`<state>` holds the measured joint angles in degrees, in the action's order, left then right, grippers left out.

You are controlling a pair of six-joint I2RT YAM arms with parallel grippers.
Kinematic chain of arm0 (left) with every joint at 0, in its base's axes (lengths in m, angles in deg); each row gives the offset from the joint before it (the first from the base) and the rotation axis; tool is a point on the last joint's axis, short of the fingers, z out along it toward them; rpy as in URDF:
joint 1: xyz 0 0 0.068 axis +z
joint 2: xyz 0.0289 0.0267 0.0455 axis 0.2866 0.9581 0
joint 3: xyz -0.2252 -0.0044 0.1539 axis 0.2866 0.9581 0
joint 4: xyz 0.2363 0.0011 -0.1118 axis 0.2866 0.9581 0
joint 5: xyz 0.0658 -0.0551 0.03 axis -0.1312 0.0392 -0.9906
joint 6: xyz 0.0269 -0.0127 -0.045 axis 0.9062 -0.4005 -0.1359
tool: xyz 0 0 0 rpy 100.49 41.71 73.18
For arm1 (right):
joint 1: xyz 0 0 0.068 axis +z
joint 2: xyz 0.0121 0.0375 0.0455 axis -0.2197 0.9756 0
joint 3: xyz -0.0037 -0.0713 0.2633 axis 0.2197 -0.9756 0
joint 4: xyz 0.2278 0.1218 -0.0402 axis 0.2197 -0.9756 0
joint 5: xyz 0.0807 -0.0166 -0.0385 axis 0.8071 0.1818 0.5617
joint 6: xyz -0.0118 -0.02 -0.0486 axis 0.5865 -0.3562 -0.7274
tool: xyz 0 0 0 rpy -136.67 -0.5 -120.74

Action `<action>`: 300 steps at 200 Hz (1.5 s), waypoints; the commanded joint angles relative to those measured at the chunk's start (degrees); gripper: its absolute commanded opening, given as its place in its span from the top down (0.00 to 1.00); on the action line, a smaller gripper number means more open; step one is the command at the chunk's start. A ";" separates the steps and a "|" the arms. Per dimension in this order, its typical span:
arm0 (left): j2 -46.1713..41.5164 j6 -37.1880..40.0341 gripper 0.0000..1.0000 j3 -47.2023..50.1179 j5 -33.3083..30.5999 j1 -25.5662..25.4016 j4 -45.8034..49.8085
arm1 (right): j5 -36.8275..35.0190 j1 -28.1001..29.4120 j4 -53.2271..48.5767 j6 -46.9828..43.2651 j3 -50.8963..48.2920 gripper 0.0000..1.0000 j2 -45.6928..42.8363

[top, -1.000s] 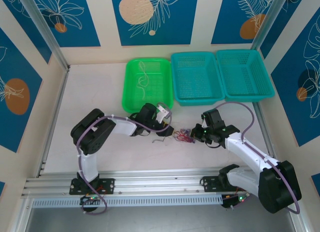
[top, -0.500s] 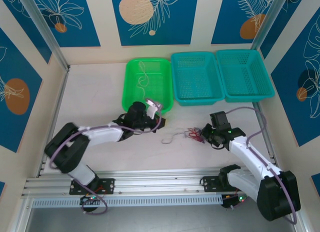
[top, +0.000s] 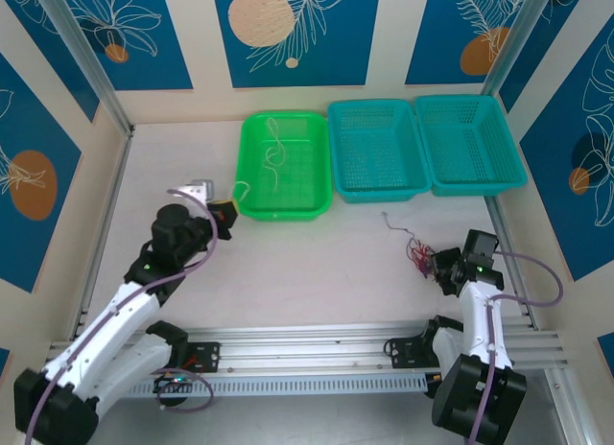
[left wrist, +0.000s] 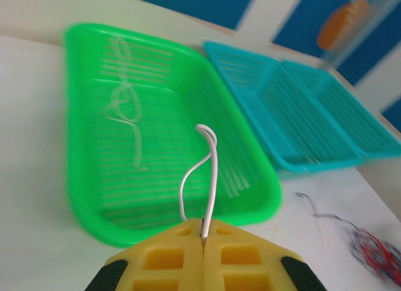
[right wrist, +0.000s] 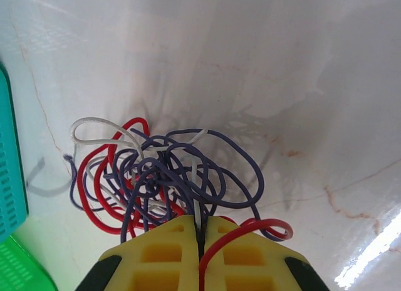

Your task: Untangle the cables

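The single white cable in my left gripper needs to go outward and over the green basket (left wrist: 166,128). Its end should be released where other white cables already lie.
A tangle of cables (right wrist: 156,172) in dark blue, red and white is held up above the white table at the near right (top: 419,253). My right gripper (right wrist: 202,221) is shut on several of its strands and sits just right of the bundle (top: 443,266). One thin dark strand (top: 393,222) trails up and left from the bundle. My left gripper (left wrist: 203,223) is shut on the end of a single white cable (left wrist: 212,165), which curls up in front of the green basket. From above, this gripper (top: 226,215) is just off the basket's near left corner.
The green basket (top: 251,138) at the back holds white cables (top: 276,157), also seen blurred from the left wrist (left wrist: 125,109). Two teal baskets (top: 377,148) (top: 468,143) stand side by side to its right. An aluminium rail (top: 307,344) runs along the near edge.
My left gripper shut on a white cable and carried it left, out of the tangle, to the green basket's corner. My right gripper dragged the tangle right.
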<state>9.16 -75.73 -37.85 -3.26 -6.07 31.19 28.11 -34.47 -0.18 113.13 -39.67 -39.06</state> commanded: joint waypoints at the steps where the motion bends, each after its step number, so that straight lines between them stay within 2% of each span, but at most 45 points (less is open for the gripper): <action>1: -3.01 -1.98 1.00 1.60 -2.21 3.29 7.18 | 5.72 -0.04 0.15 -1.25 0.49 1.00 -0.35; 15: -3.26 -1.77 1.00 2.60 3.19 3.73 2.88 | 7.53 3.17 2.63 -2.35 0.39 1.00 -0.46; 29: -2.06 -2.02 1.00 2.87 9.96 3.74 -2.79 | 5.23 9.01 3.24 -2.86 0.82 1.00 -0.29; 44: -0.87 -2.72 1.00 1.10 14.31 3.74 -5.55 | 1.86 15.20 3.71 -3.49 1.36 1.00 -0.02; 62: -0.20 -3.11 1.00 -2.26 16.91 3.64 -7.23 | -0.93 20.51 4.50 -3.07 1.43 1.00 0.69; 99: 6.18 -5.46 1.00 -11.50 21.98 3.14 -13.79 | -0.69 25.86 7.49 -4.73 2.29 1.00 3.47; 137: 18.66 -2.97 1.00 -23.12 20.69 2.24 -18.93 | -1.50 29.90 8.54 -4.89 3.99 1.00 5.27; 167: 32.31 4.30 1.00 -36.05 19.09 2.33 -13.86 | -1.31 31.55 9.02 -5.46 4.28 1.00 5.36; 185: 40.20 6.03 1.00 -42.54 18.75 2.42 -11.48 | -0.90 32.30 8.52 -6.11 4.46 1.00 5.36; 230: 55.71 3.74 1.00 -51.41 16.04 2.46 -9.36 | 0.04 33.96 8.55 -6.55 4.37 1.00 5.22; 237: 57.72 3.76 0.91 -52.60 14.82 2.46 -8.21 | 0.13 34.28 8.56 -6.79 4.48 1.00 5.29; 251: 61.08 4.15 0.62 -54.11 13.80 2.50 -7.10 | 0.15 34.74 8.39 -7.20 4.88 1.00 5.49; 261: 62.46 3.85 0.47 -54.31 13.91 2.58 -6.98 | 0.11 34.98 8.17 -7.71 5.18 1.00 5.61; 278: 61.77 3.15 0.35 -52.96 14.23 2.69 -7.76 | 0.16 35.48 7.59 -8.88 5.83 1.00 6.03; 300: 57.05 2.55 0.31 -48.97 13.47 2.60 -8.95 | 0.97 36.42 7.50 -10.97 6.40 1.00 6.78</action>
<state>72.13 -72.78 -88.95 11.18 -3.49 24.32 27.36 0.85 7.95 105.43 -35.58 -32.85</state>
